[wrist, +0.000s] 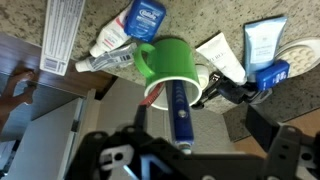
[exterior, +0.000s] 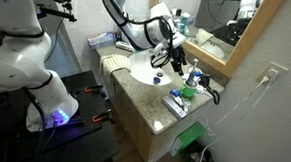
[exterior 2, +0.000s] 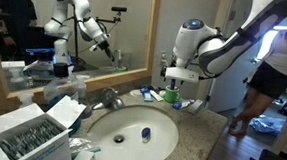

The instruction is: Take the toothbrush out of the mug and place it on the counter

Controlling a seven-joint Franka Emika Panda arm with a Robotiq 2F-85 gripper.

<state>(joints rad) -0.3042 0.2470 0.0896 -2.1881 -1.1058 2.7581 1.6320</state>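
Next, my gripper lowers toward the mug (wrist: 172, 62) and closes on the blue handle of the toothbrush (wrist: 181, 120), since the handle stands up out of the mug but is not yet between its open fingers.
The green mug (wrist: 172, 62) stands on the beige speckled counter (wrist: 110, 25) in the wrist view. The toothbrush (wrist: 179, 115), with a blue handle, sticks up out of the mug toward the camera. My gripper (wrist: 198, 113) is open and hangs just above the mug, with the handle not yet between its fingers and touching neither. In both exterior views the gripper (exterior: 175, 61) (exterior 2: 176, 84) hovers over the mug (exterior: 189, 91) (exterior 2: 171, 95) at the back of the counter (exterior: 149, 103) (exterior 2: 200, 134), beside the round white sink (exterior: 144, 71) (exterior 2: 130, 129).
Toothpaste tubes (wrist: 118, 55), a blue-and-white round pack (wrist: 143, 17) and a blue-and-white box (wrist: 262, 42) crowd around the mug. A dark-handled tool (wrist: 222, 92) lies next to it. The faucet (exterior 2: 110, 96) and mirror stand behind the sink. An open box (exterior 2: 25, 138) sits on the counter.
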